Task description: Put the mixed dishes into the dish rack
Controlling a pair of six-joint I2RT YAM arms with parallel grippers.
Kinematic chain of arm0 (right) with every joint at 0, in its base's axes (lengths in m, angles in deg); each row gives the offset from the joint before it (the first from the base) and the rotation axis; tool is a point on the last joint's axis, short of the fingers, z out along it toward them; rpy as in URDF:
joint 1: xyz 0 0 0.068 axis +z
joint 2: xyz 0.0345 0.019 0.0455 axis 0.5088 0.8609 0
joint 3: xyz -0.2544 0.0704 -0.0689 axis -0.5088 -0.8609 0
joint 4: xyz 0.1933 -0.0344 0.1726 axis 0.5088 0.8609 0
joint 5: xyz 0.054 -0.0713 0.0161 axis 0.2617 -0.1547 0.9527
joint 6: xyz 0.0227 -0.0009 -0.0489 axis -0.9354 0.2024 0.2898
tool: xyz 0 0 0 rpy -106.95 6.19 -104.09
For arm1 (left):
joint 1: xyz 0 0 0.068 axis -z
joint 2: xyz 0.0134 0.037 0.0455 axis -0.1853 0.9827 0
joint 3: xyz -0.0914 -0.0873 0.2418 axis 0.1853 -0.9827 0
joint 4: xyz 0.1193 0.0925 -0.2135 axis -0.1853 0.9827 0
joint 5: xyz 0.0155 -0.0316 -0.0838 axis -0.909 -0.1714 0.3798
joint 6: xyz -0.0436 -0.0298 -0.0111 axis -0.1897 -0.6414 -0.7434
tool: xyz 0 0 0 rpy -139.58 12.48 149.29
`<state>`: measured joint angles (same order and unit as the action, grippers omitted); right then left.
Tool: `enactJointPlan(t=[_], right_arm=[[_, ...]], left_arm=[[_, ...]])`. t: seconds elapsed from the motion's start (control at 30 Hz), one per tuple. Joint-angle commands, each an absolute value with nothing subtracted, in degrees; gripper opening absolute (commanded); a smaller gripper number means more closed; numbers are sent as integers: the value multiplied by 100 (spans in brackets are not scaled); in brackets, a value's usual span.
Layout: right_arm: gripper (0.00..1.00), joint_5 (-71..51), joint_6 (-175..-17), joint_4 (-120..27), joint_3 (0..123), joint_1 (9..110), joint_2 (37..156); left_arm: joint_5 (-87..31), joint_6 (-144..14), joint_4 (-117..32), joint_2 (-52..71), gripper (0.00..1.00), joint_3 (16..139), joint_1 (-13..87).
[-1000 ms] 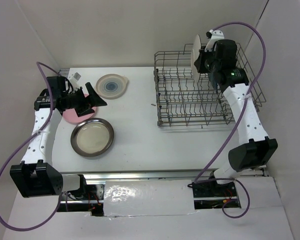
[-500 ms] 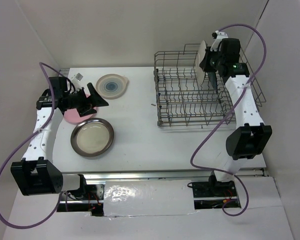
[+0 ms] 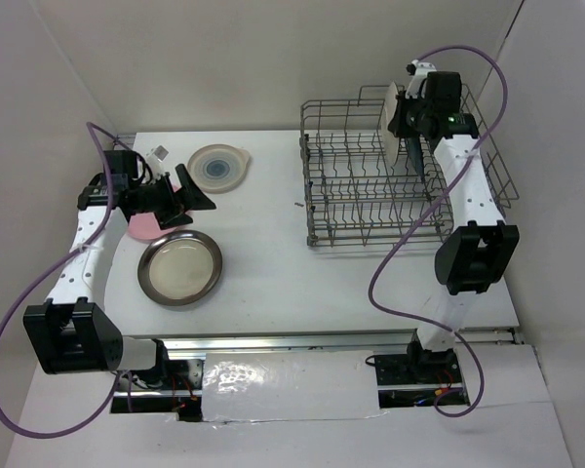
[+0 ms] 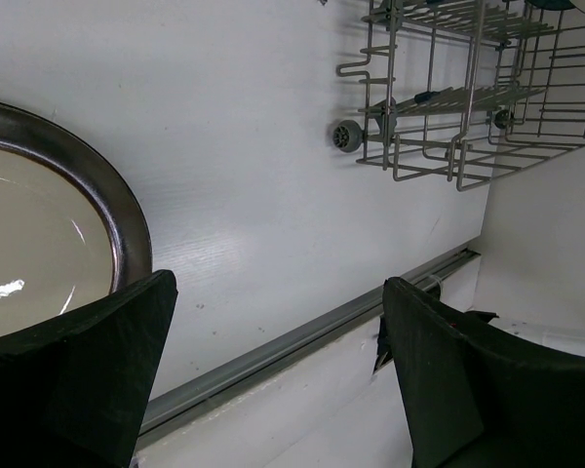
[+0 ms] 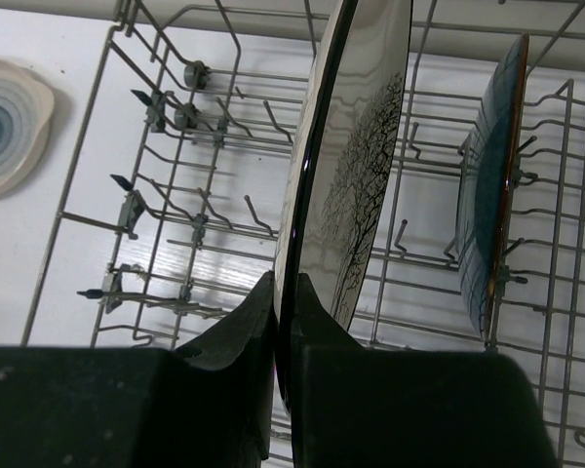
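Note:
The grey plate hangs on edge above the dish rack's wires. Next I need to move my right gripper down into the wires beside the dark teal plate (image 5: 487, 214) and let go of the grey plate's rim.
My right gripper (image 3: 398, 105) (image 5: 285, 292) is shut on the rim of the grey plate with the branch drawing (image 5: 356, 175) and holds it on edge over the back of the dish rack (image 3: 351, 210) (image 5: 175, 166). The dark teal plate (image 5: 487, 214) stands in the rack's tines just to its right. My left gripper (image 3: 190, 190) (image 4: 273, 351) is open and empty above the pink plate (image 3: 136, 226). The brown-rimmed cream plate (image 3: 180, 267) (image 4: 39, 234) lies at the front left. The cream plate with blue centre (image 3: 217, 167) (image 5: 5, 122) lies behind.
White walls enclose the table on the left, back and right. A metal rail (image 4: 292, 341) runs along the near table edge. A small dark speck (image 3: 298, 205) lies left of the rack. Purple cables loop beside both arms.
My right gripper has lowered the branch plate edge-on and moved it right over the rack. My left gripper has shifted slightly right over the pink plate.

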<state>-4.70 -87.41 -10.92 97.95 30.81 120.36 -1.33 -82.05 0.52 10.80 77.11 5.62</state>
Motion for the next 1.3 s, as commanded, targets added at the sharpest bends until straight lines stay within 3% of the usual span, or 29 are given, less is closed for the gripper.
enactJointPlan(t=[0.0, 0.5, 1.27], right_arm=[[0, -561, -8508, -1794, 10242, 3094, 12051], [0, -508, -8429, -1601, 10822, 2883, 12816], [5, -1132, -8517, -1768, 10225, 3190, 13027]], left_arm=[[-58, -8167, -147, 1120, 99, 7697, 602], [-163, -8140, -121, 1375, 99, 7802, 690], [-383, -8158, 20, 1331, 99, 7846, 743]])
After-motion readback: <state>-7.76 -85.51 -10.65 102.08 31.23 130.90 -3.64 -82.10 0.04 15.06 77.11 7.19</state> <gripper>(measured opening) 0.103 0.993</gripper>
